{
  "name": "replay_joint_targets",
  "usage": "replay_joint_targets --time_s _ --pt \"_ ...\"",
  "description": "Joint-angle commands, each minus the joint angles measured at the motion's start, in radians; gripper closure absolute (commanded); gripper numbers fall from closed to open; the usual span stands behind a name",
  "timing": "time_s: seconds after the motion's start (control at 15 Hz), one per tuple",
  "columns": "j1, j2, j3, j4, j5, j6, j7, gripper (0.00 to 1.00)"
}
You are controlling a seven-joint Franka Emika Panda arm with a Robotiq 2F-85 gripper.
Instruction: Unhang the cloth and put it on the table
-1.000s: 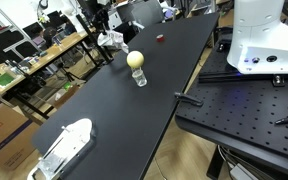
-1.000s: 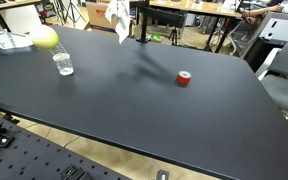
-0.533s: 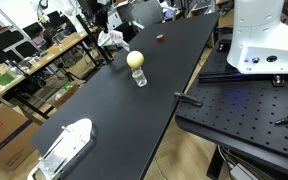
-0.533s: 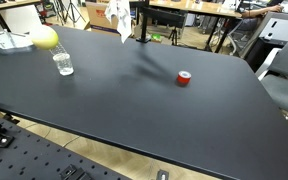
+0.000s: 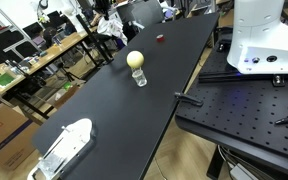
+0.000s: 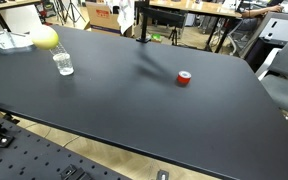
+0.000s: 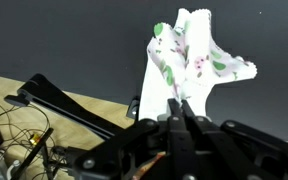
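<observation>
The bare tabletop beside the small red object is clear, so the robot's gripper needs to carry the cloth toward that object next, come down over that patch and release it.
The cloth (image 7: 189, 55) is white with green leaves and pink marks. In the wrist view it hangs bunched from my gripper (image 7: 181, 102), whose fingers are shut on its lower part. In both exterior views the cloth (image 5: 108, 22) (image 6: 126, 10) shows small at the far end of the black table (image 5: 134, 110), lifted above the tabletop next to a black stand (image 6: 141, 24). It is partly cut off by the top edge of one exterior view. The gripper itself is hard to make out in the exterior views.
A glass (image 6: 64, 64) with a yellow ball (image 5: 135, 59) on or beside it stands mid-table. A small red object (image 6: 184, 78) lies further along. A white tray (image 5: 64, 145) sits at the near end. A black bar (image 7: 64, 98) crosses the wrist view. Cluttered benches surround the table.
The cloth has risen from where it hung by the stand and now sits higher, near the top of both exterior views.
</observation>
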Motion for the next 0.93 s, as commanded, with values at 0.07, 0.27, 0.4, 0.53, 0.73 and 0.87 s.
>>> replay_joint_targets --time_s 0.07,0.27,0.4,0.53,0.73,0.87 --pt "-0.039 -0.175 -0.045 -0.137 -0.002 0.007 0.053 0.99" --pt "-0.074 -0.200 -0.076 -0.180 -0.003 0.018 0.094 0.99" --pt "-0.096 -0.190 -0.091 -0.203 -0.009 0.038 0.127 0.99" --pt "-0.110 -0.162 -0.102 -0.225 -0.003 0.085 0.150 0.99" --pt "-0.113 -0.114 -0.110 -0.252 0.022 0.148 0.144 0.99" --pt "-0.109 -0.077 -0.110 -0.267 0.045 0.200 0.126 0.99"
